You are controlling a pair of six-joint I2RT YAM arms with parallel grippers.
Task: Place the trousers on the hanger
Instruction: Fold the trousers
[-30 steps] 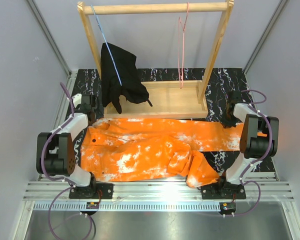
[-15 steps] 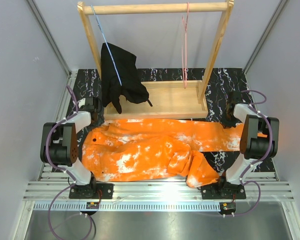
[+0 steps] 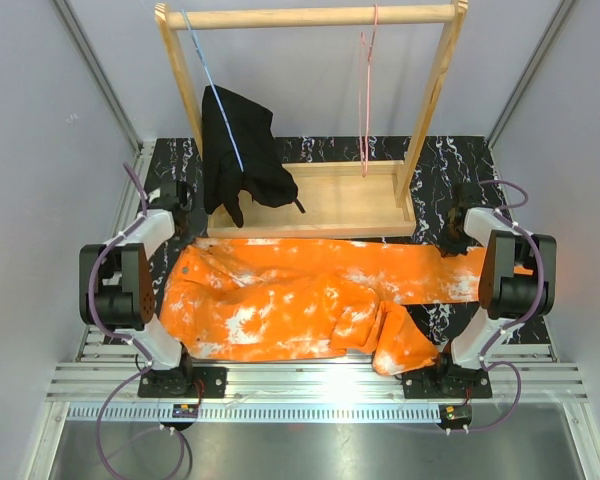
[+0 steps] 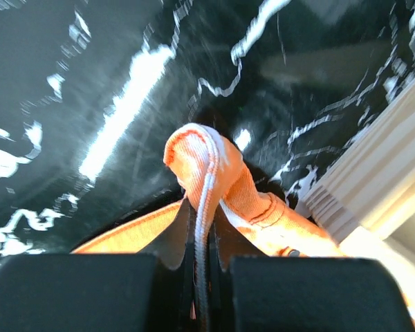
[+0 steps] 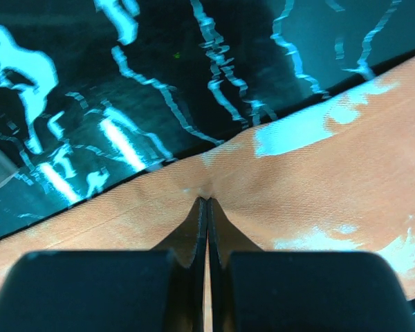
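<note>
I need to pull the trousers' bunched waist in my left gripper to the left in the top view next, to straighten it, and then let go, because bare marbled mat lies there.
The orange trousers [image 3: 310, 295] with white blotches lie spread across the mat, waist to the left and legs running right. My left gripper [image 3: 185, 232] is at the waist's back-left corner. In the left wrist view it [image 4: 200, 207] is shut on a raised fold of the trousers [image 4: 211, 166] with a white seam edge. My right gripper [image 3: 460, 243] is at the far leg end. In the right wrist view it [image 5: 207, 202] is shut on a pinch of the trousers [image 5: 318, 180]. The pink hanger [image 3: 364, 100] hangs bare from the rail at the back right.
A wooden rack [image 3: 310, 17] stands at the back on a wooden base [image 3: 330, 200], its edge close to my left gripper [image 4: 387, 166]. A black garment [image 3: 238, 150] hangs from a light-blue hanger [image 3: 212, 75] on the left. A black marbled mat [image 3: 430, 160] covers the table.
My left gripper has gone from open to shut on the waist corner, and the left arm shifted a little. The waist edge has bunched up. The right arm kept still.
</note>
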